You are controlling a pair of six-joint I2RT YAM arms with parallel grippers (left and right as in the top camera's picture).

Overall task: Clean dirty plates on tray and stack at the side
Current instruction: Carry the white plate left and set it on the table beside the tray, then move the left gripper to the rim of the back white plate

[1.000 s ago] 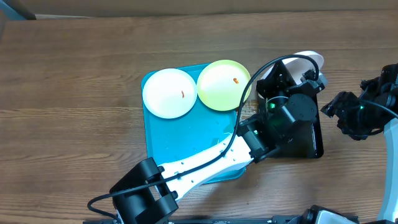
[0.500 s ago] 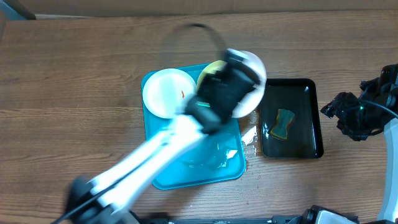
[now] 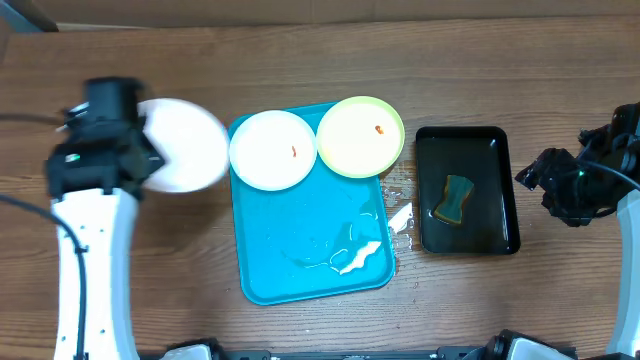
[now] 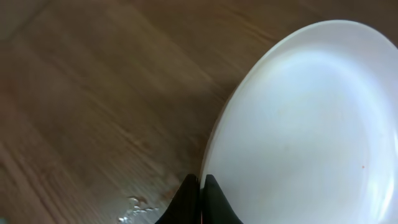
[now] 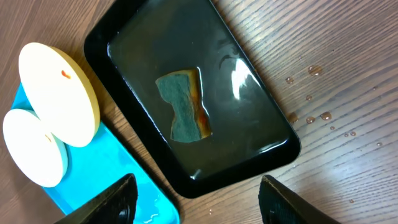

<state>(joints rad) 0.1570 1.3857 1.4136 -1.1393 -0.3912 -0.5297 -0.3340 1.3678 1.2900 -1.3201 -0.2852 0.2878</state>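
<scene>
My left gripper should lower the plate back and to the left in the overhead view, onto the bare table, and then let go of it, because the plate's side looks nearly clean.
My left gripper point(image 3: 148, 152) is shut on the rim of a white plate point(image 3: 188, 145) and holds it over the wooden table, left of the turquoise tray point(image 3: 290, 235). In the left wrist view the shut fingers point(image 4: 202, 190) pinch the plate's edge point(image 4: 311, 124); its face looks clean apart from a tiny speck. On the tray's far end lie a white plate point(image 3: 272, 150) and a yellow-green plate point(image 3: 360, 136), each with a small red smear. My right gripper point(image 5: 205, 205) is open and empty, hovering right of the black tray point(image 3: 500, 215).
The black tray point(image 5: 124, 56) holds water and a sponge point(image 5: 185, 106). Water puddles lie on the turquoise tray's near right part point(image 3: 352, 255), and drops lie on the table between the trays point(image 3: 400, 215). The right arm point(image 3: 575, 185) stands at the right edge.
My left arm has swung from the black tray across the turquoise tray to the table's left side, carrying the white plate. The right arm has not moved.
</scene>
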